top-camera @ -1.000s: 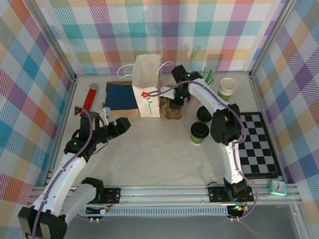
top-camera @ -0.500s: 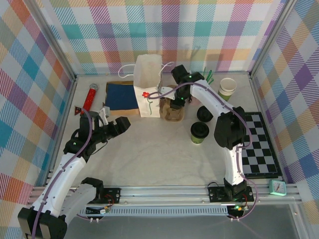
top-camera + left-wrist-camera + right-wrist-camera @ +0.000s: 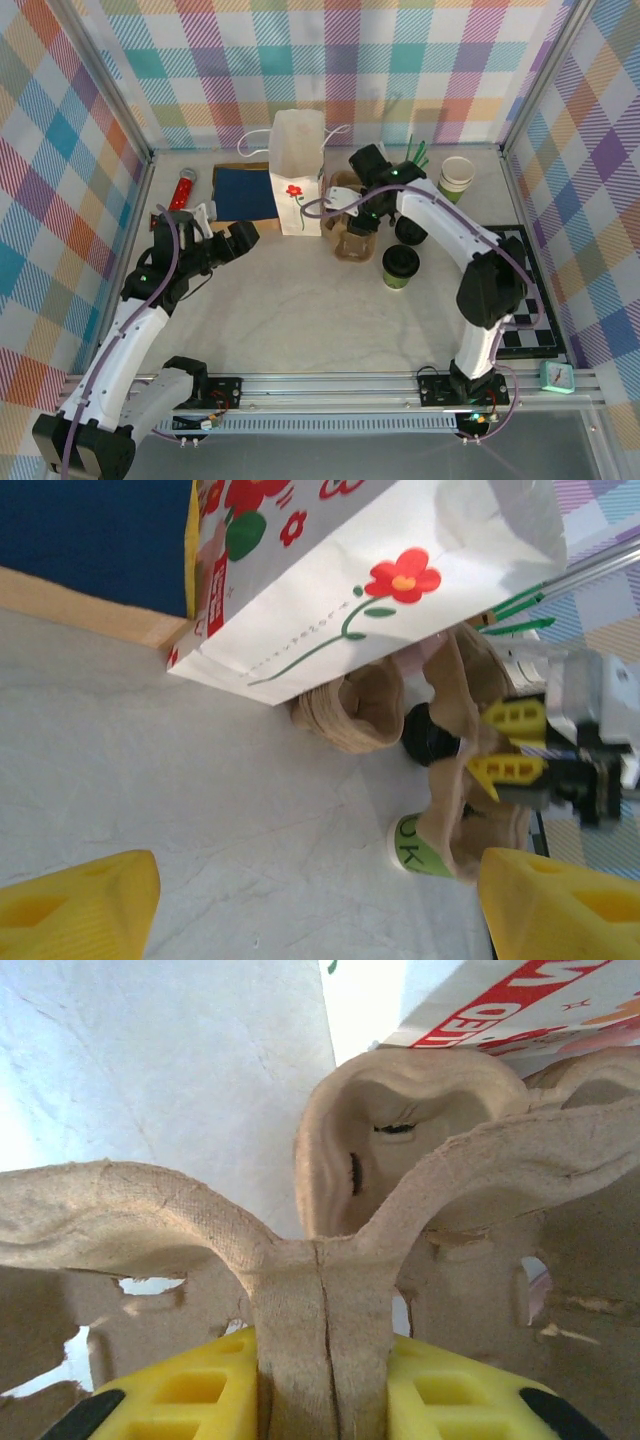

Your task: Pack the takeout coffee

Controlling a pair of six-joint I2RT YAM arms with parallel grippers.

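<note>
Next, my left gripper moves outward over the blue pad onto the bag's upper edge (image 3: 272, 152) on the pad's side, since that edge stands outward of it.
A brown pulp cup carrier (image 3: 355, 242) hangs just right of the white flowered paper bag (image 3: 297, 172). My right gripper (image 3: 367, 215) is shut on the carrier's middle rib (image 3: 320, 1320), pinched between the yellow fingers (image 3: 190, 1400). One takeout coffee (image 3: 400, 266), green with a black lid, stands right of the carrier. A second black-lidded cup (image 3: 408, 228) stands behind it. In the left wrist view the carrier (image 3: 455, 730) partly hides the green cup (image 3: 418, 848). My left gripper (image 3: 240, 238) is open over bare table, left of the bag, with nothing between its fingers (image 3: 85, 905).
A lidless stack of green-and-white cups (image 3: 457, 176) stands at the back right beside green straws (image 3: 416, 150). A blue pad (image 3: 244, 193) and a red tool (image 3: 180, 195) lie at the back left. On the right lies a checkerboard (image 3: 522, 290). A teal clock (image 3: 557, 376) rests on the frame.
The right gripper has drawn the carrier a little away from the bag, toward the near side, and its elbow swung right. The left gripper shifted slightly back and up.
</note>
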